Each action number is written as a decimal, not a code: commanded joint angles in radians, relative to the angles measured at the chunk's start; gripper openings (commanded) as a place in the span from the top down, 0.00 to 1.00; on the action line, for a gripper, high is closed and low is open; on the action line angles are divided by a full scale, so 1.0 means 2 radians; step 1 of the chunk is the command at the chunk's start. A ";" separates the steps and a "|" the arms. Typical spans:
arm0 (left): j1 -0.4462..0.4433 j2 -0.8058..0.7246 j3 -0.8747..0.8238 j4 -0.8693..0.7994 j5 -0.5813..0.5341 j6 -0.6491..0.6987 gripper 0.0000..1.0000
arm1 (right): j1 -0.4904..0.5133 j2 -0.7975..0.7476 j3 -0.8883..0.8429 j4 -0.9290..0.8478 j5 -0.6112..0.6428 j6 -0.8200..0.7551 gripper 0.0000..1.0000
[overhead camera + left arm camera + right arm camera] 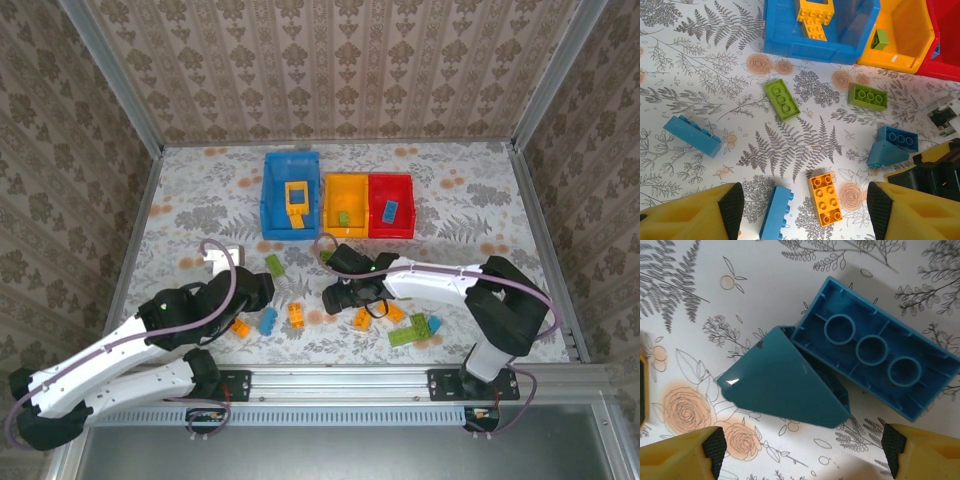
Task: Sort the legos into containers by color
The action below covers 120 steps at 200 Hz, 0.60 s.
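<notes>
The blue sloped brick (785,380) is just ahead of my fingers, which are empty and open, so I will lower my right gripper toward it and close on its sides.
Three containers stand at the back: a blue bin (270,205) holding an orange frame (296,197), a yellow-orange bin (331,200) with a green brick, and a red bin (405,228) with a blue brick. My left gripper (262,296) (805,210) is open over the table, with an orange brick (826,198) and a blue brick (776,212) lying between its fingers. My right gripper (345,292) (802,452) is open, nothing between its pads. Just ahead of it lie a blue sloped brick (782,377) and an upturned blue brick (875,347), touching each other.
Two green bricks (782,99) (867,96) and another blue brick (692,135) lie between my left gripper and the bins. Orange (362,318), green (405,335) and blue (435,325) bricks sit at the front right. A metal rail (340,378) edges the table front.
</notes>
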 commanded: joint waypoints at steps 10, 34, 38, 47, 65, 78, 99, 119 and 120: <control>-0.001 0.004 0.009 -0.012 -0.011 -0.005 0.31 | -0.012 0.030 0.019 0.013 -0.027 -0.042 0.13; -0.001 0.009 0.012 -0.011 -0.011 -0.003 0.31 | -0.015 0.049 0.040 0.008 -0.029 -0.065 0.13; -0.001 0.009 0.011 -0.010 -0.011 -0.004 0.31 | -0.015 0.052 0.044 0.007 -0.029 -0.069 0.13; 0.000 0.010 0.009 -0.008 -0.010 -0.004 0.31 | -0.015 0.060 0.053 0.003 -0.029 -0.078 0.13; 0.000 0.012 0.006 -0.001 -0.006 -0.005 0.31 | -0.014 0.076 0.067 -0.002 -0.034 -0.089 0.13; -0.001 0.014 0.004 0.002 -0.005 -0.005 0.31 | -0.011 0.081 0.073 -0.006 -0.038 -0.090 0.16; -0.001 0.017 0.003 0.004 -0.004 -0.005 0.31 | -0.003 0.081 0.073 -0.009 -0.032 -0.088 0.20; 0.000 0.018 0.001 0.009 -0.003 -0.005 0.31 | 0.009 0.083 0.072 -0.015 -0.016 -0.086 0.27; 0.000 0.018 0.001 0.010 -0.003 -0.004 0.31 | 0.010 0.083 0.072 -0.015 -0.015 -0.086 0.28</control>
